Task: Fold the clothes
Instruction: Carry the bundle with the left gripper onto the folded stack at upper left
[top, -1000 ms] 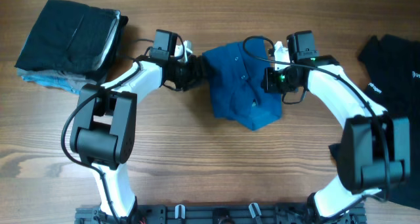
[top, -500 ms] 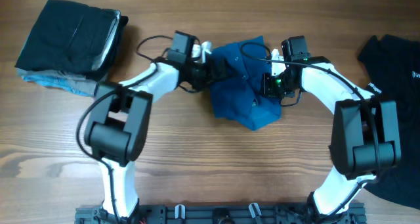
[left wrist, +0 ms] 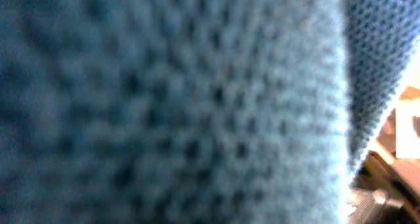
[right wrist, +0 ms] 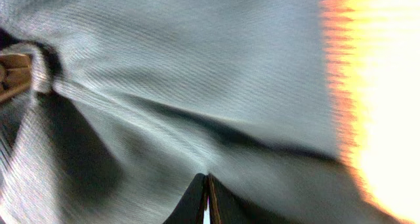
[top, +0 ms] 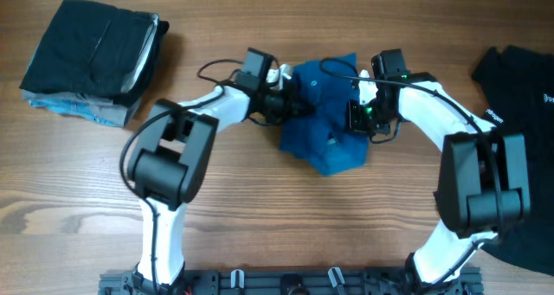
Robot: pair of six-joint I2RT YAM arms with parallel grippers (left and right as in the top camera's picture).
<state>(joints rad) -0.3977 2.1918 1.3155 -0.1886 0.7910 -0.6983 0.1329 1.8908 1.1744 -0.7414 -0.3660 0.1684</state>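
Note:
My left gripper lifts the shirt (top: 327, 126) next, carries it left in the overhead view over the folded stack (top: 92, 49) and releases it.
The blue polo shirt (top: 327, 126) lies bunched in a crumpled heap at the middle of the table. My left gripper (top: 294, 105) is pushed into its left edge. Blue knit cloth (left wrist: 164, 106) fills the left wrist view and hides the fingers, so their state does not show. At the heap's right side, my right gripper (top: 357, 113) has its dark fingertips pressed together (right wrist: 208, 179). They pinch the shirt's cloth (right wrist: 197, 86), and creases run out from the tips.
A stack of folded black garments (top: 86, 57) sits at the back left on a light-blue piece. A loose black garment with a small white logo (top: 519, 79) lies at the right edge. Both arms' bases stand at the front edge.
My left arm has swung right, from the shirt's left edge into the cloth. The shirt has been pushed together into a narrower heap. The right gripper has barely moved.

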